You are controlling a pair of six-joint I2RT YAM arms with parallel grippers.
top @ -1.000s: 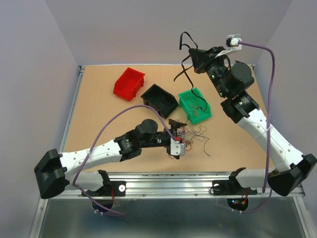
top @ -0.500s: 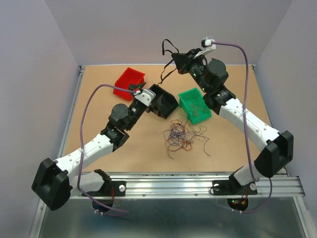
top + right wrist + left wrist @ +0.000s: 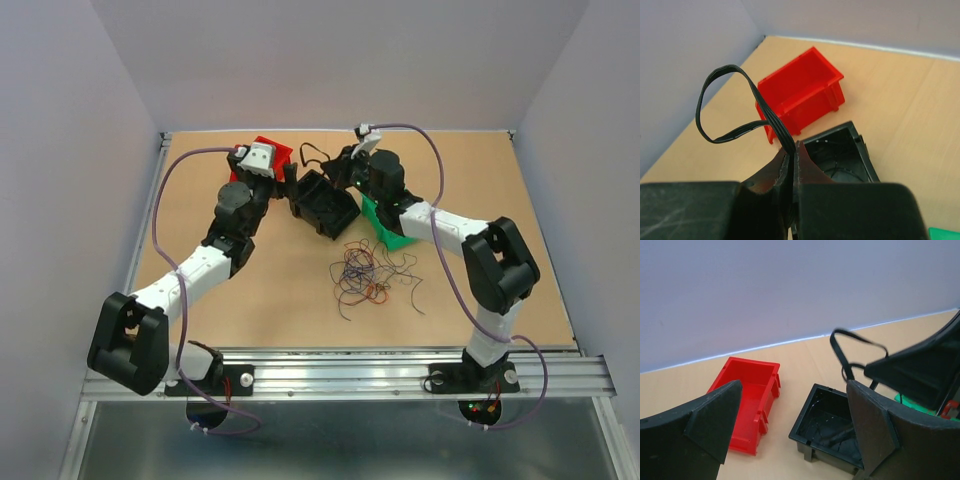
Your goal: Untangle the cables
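My right gripper will next tilt down and lower into the black bin (image 3: 326, 203) (image 3: 840, 159), where pieces of black cable already lie, and let go of the black flat cable there.
The tangle of thin red, blue, purple, orange and black cables (image 3: 362, 274) lies loose on the table in front of the bins. My right gripper (image 3: 338, 168) (image 3: 792, 150) is shut on a black flat cable (image 3: 725, 107), whose loop (image 3: 314, 151) stands up above the black bin (image 3: 322, 203) (image 3: 840, 155). My left gripper (image 3: 289, 180) (image 3: 795, 425) is open and empty, hovering between the red bin (image 3: 268, 152) (image 3: 747, 397) and the black bin (image 3: 832, 427). The black cable loop (image 3: 850, 347) and my right gripper (image 3: 920, 367) show in the left wrist view.
The red bin (image 3: 800, 92) looks empty. A green bin (image 3: 388, 222) stands right of the black bin, partly under my right arm, with thin strands inside. The back wall stands close behind the bins. Some black strands lie inside the black bin.
My left gripper left the tangle and swung back to the red and black bins. My right gripper came down and left with the black cable to just above the black bin.
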